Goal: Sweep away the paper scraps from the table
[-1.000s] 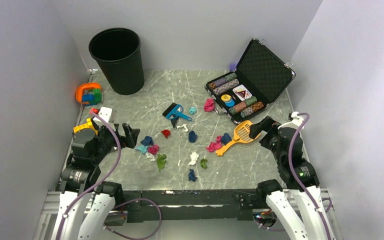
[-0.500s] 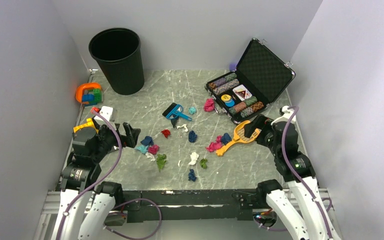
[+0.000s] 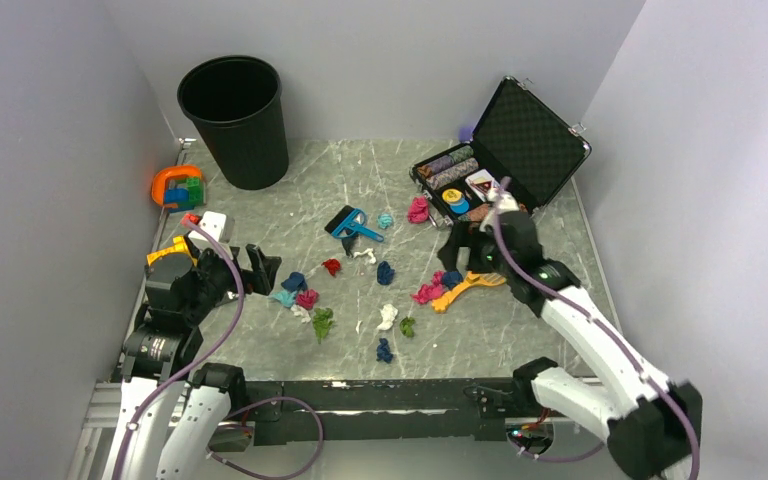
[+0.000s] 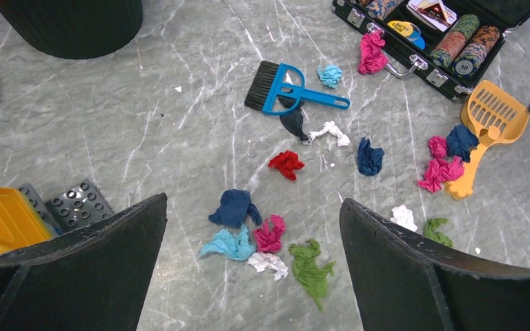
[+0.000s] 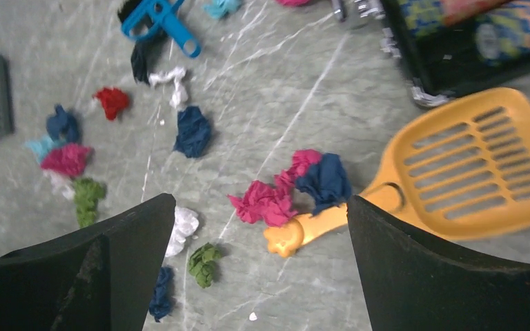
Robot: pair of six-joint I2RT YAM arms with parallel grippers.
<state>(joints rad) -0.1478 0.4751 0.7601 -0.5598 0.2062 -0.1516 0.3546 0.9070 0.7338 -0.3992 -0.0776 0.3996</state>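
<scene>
The right gripper will next go left in the top view and lower its open fingers astride the brush handle (image 3: 370, 235) (image 5: 181, 33).
Paper scraps (image 3: 300, 295) in pink, red, blue, teal, green and white lie scattered over the middle of the table (image 3: 520, 330). My left gripper (image 3: 260, 268) is open and empty at the left. It hovers over a cluster of scraps (image 4: 269, 234), which shows between its jaws (image 4: 252, 207). My right gripper (image 3: 465, 248) is open and empty, hanging above the orange scoop (image 3: 455, 292). In the right wrist view the scoop (image 5: 469, 165) lies flat, with pink and blue scraps (image 5: 290, 189) against its handle, between my open jaws (image 5: 261, 200). A blue hand brush (image 3: 352, 225) lies mid-table.
A black bin (image 3: 232, 120) stands at the back left. An open poker chip case (image 3: 500, 170) sits at the back right. Toy bricks (image 3: 178, 188) and a yellow brick (image 3: 172, 253) lie along the left edge. Walls close in on three sides.
My right arm has swung from the right edge leftward and forward, and is now over the orange scoop. The left arm, scoop and scraps have not moved.
</scene>
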